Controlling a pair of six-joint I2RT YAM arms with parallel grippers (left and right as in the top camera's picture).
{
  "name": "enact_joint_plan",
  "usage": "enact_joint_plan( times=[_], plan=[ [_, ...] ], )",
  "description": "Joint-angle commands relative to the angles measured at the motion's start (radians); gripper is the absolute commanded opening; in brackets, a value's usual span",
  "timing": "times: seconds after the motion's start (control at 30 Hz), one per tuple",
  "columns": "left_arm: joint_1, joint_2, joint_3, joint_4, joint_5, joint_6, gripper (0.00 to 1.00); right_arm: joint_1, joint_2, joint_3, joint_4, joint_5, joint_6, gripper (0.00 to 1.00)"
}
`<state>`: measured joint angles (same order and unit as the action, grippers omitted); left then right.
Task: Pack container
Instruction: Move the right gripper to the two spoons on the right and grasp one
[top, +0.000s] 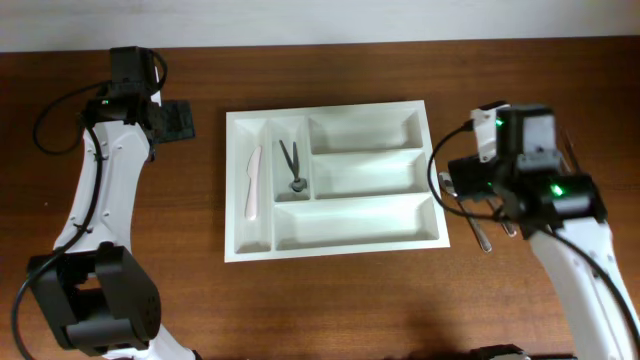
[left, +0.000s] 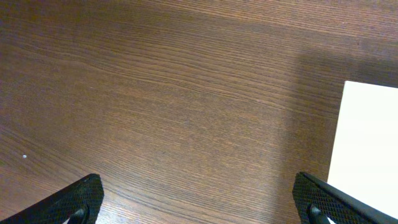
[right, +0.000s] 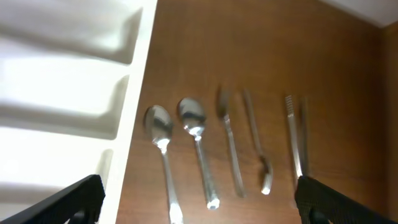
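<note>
The right gripper lowers and shifts toward the tray's rim (right: 134, 106) onto the neck of the spoon closest to it next, since bare wood leaves both sides free.
The container (top: 232, 190) is a white tray with several compartments in the middle of the table. A white knife (top: 253, 182) lies in its leftmost narrow compartment and small dark tongs (top: 292, 165) in the one beside it. The three long compartments hold nothing. My left gripper (top: 180, 120) hovers open over bare wood off the tray's far left corner. In the left wrist view that gripper (left: 198, 193) has nothing between its fingers, and the tray edge (left: 367, 143) shows at the right. My right gripper (right: 199, 199) hangs open above the metal cutlery beside the tray's right rim (right: 134, 106).
Several metal pieces lie in a row on the wood right of the tray: two spoons (right: 163, 149) (right: 198, 143), two thin utensils (right: 229, 143) (right: 258, 149) and a longer piece (right: 293, 137). From overhead the right arm covers most of them; some handles (top: 483, 235) show.
</note>
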<state>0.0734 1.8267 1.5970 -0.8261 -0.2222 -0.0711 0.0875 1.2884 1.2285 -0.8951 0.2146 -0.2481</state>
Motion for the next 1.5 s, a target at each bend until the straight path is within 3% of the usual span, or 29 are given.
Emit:
enact_joint_plan(
  times=[0.0, 0.2, 0.27, 0.37, 0.53, 0.67, 0.73, 0.93, 1.47],
  plan=[
    [0.0, 0.002, 0.012, 0.002, -0.01, 0.016, 0.99, -0.003, 0.058, 0.02, -0.003, -0.02, -0.013, 0.99],
    [0.0, 0.002, 0.012, 0.002, -0.01, 0.016, 0.99, -0.024, 0.141, 0.02, -0.049, -0.02, 0.028, 0.99],
    [0.0, 0.002, 0.012, 0.002, -0.01, 0.016, 0.99, -0.05, 0.167, 0.02, -0.051, -0.021, 0.03, 0.87],
    [0.0, 0.002, 0.012, 0.002, -0.01, 0.016, 0.99, -0.098, 0.203, 0.02, -0.061, -0.042, 0.066, 0.85],
    [0.0, 0.002, 0.012, 0.002, -0.01, 0.016, 0.99, -0.179, 0.263, 0.02, -0.067, -0.162, 0.056, 0.63],
    [0.0, 0.002, 0.012, 0.002, -0.01, 0.016, 0.99, -0.192, 0.314, 0.02, -0.071, -0.219, 0.004, 0.62],
    [0.0, 0.002, 0.012, 0.002, -0.01, 0.016, 0.99, -0.192, 0.348, 0.02, -0.07, -0.223, -0.007, 0.51],
    [0.0, 0.002, 0.012, 0.002, -0.01, 0.016, 0.99, -0.192, 0.44, 0.02, -0.066, -0.231, -0.035, 0.36],
    [0.0, 0.002, 0.012, 0.002, -0.01, 0.016, 0.99, -0.192, 0.609, 0.02, 0.021, -0.261, -0.052, 0.36]
  ],
)
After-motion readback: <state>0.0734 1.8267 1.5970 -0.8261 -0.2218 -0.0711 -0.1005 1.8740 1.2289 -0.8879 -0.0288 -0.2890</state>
